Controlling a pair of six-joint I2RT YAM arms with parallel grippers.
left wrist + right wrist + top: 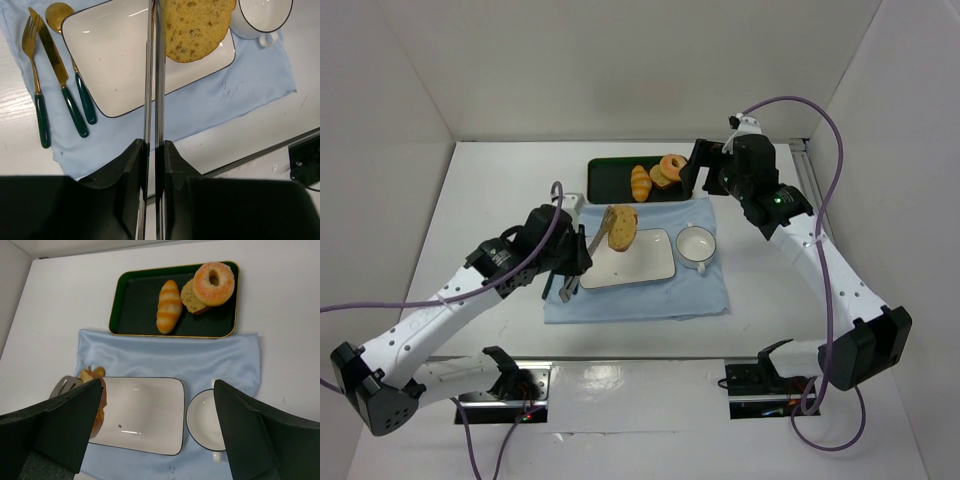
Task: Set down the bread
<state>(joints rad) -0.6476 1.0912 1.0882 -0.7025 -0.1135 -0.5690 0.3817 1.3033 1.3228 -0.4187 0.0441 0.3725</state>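
My left gripper next lowers rightward in the top view toward the plate's middle (635, 261) and opens the tongs to release the bread, as it still hangs above the plate.
The bread (623, 228) is a golden-brown slice of toast pinched edge-up between metal tongs (603, 232). It hangs over the middle of the back edge of the white rectangular plate (650, 262). My left gripper (578, 255) is shut on the tongs' handles. In the left wrist view the two tong blades (155, 75) run up from my left gripper (154, 145) to the bread (195, 30) above the plate (125, 65). My right gripper (705, 175) is open and empty, high above the cloth. In its own view the right gripper (159, 385) looks down on the plate (145, 410).
A green tray (135, 305) at the back holds a yellow-orange roll (169, 306), a donut (214, 283) and another slice under it. A white cup (697, 245) stands right of the plate. A fork (34, 75), knife (57, 75) and spoon (75, 70) lie on the blue cloth (640, 300).
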